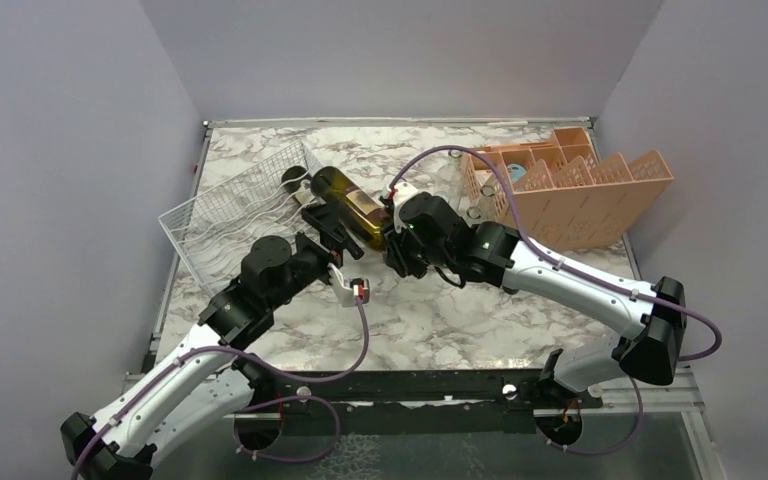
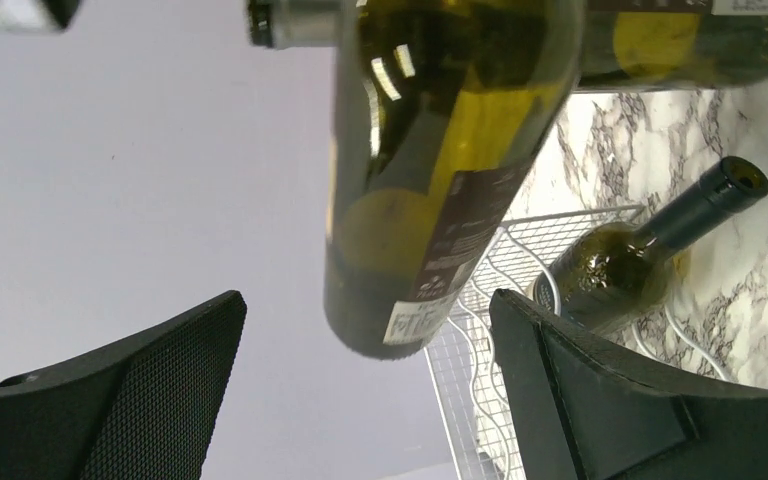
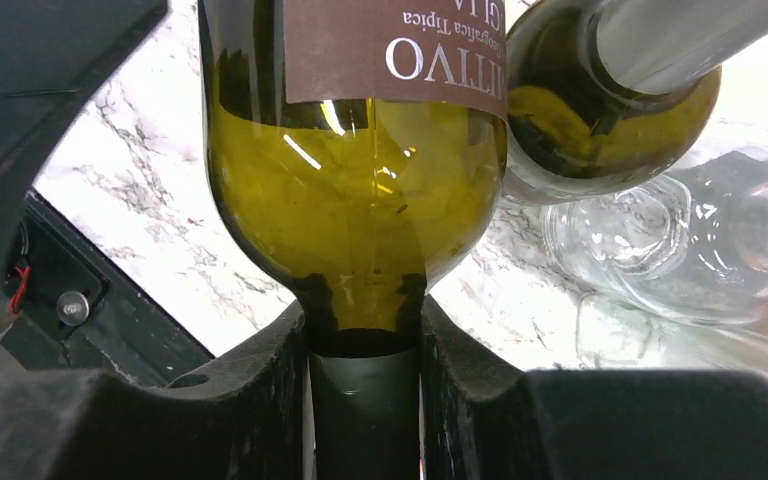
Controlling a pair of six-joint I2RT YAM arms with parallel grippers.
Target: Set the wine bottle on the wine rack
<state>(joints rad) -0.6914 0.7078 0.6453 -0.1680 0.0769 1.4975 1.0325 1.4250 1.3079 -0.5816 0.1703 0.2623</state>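
Observation:
The right gripper lowers to the left in the top view next. It feeds the green bottle into the rack's wires [image 1: 268, 206] beside the second bottle and releases, as they are empty.
A green wine bottle [image 1: 352, 206] with a brown label is held by its neck in my right gripper [image 1: 390, 232], its base pointing toward the white wire wine rack [image 1: 225, 215] at the back left. In the right wrist view the fingers [image 3: 260, 390] are clamped on the dark neck of the bottle [image 3: 360, 200]. My left gripper [image 1: 326, 228] is open beside the bottle's body. In the left wrist view the bottle [image 2: 430, 170] hangs above and between the spread fingers [image 2: 580, 390], not touched. A second bottle [image 2: 640, 250] lies on the rack's wavy wires [image 2: 520, 250].
An orange plastic crate [image 1: 570, 185] with dividers stands at the back right. Another green bottle [image 3: 600, 110] and a clear glass object [image 3: 680, 240] lie close beside the held bottle. Grey walls enclose the marble table [image 1: 430, 320] on three sides.

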